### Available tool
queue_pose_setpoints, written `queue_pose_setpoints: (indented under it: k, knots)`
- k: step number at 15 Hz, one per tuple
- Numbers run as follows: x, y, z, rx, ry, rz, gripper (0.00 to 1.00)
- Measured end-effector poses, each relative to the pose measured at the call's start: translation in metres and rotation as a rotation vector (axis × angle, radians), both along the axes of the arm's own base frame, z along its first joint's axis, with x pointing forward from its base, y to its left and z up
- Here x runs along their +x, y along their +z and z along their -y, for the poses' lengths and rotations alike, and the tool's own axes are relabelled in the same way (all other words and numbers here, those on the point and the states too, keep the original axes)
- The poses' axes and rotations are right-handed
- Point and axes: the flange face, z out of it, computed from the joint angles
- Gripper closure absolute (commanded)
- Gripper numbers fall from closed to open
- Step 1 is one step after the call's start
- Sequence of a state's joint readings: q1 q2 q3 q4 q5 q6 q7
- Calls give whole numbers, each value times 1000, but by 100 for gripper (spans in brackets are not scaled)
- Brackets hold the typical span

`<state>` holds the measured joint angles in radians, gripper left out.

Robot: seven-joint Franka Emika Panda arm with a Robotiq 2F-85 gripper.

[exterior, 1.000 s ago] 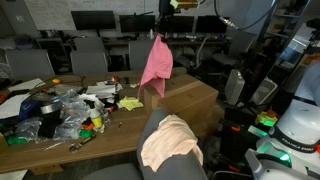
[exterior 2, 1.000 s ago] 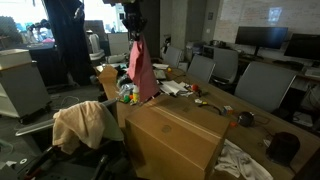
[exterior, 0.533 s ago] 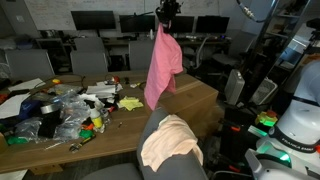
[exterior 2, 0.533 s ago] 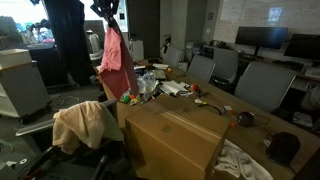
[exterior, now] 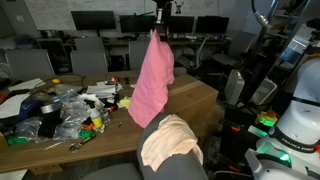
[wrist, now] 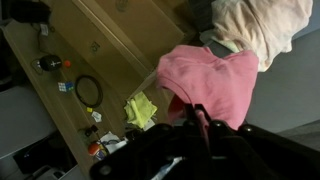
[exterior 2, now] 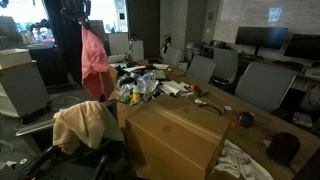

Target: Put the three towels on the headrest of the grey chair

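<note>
My gripper should go down and across, over the pale cloth (exterior: pixel 170 140) on the headrest, to let go of the pink towel, because the towel is still hanging beside that cloth.
A pink towel (exterior: pixel 152 80) hangs full length from my gripper (exterior: pixel 158 22), which is shut on its top edge. In an exterior view the pink towel (exterior 2: pixel 95 60) dangles above and just behind the grey chair, under the gripper (exterior 2: pixel 79 10). Pale peach-and-cream towel cloth (exterior: pixel 170 140) lies draped over the chair's headrest (exterior: pixel 148 128), and I cannot tell whether it is one towel or two. The wrist view looks down past the gripper (wrist: pixel 195 108) onto the pink towel (wrist: pixel 215 78), with the pale cloth (wrist: pixel 265 25) beyond it.
A large cardboard box (exterior 2: pixel 175 140) stands on the long table beside the chair. Clutter (exterior: pixel 60 112) and a small bright yellow scrap (exterior: pixel 130 103) cover the table's other end. A row of grey chairs (exterior: pixel 90 55) lines the far side.
The gripper has carried the pink towel away from above the cardboard box and toward the chair with the pale cloth. The towel now hangs nearer the headrest.
</note>
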<state>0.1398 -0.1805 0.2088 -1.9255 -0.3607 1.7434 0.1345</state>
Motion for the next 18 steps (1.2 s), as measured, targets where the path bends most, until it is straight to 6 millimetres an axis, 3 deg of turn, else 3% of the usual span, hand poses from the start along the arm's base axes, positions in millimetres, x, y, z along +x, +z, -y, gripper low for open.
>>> queue_pose_setpoints:
  k: [4,8,12,18]
  knots:
    - [-21,-16,-42,-51,135,-44,99]
    - [-40,-33,-63,-85,239,-95,99]
    - [-49,-58,-64,-147,283,-142,99]
    - [-54,-98,-46,-240,286,-205,99]
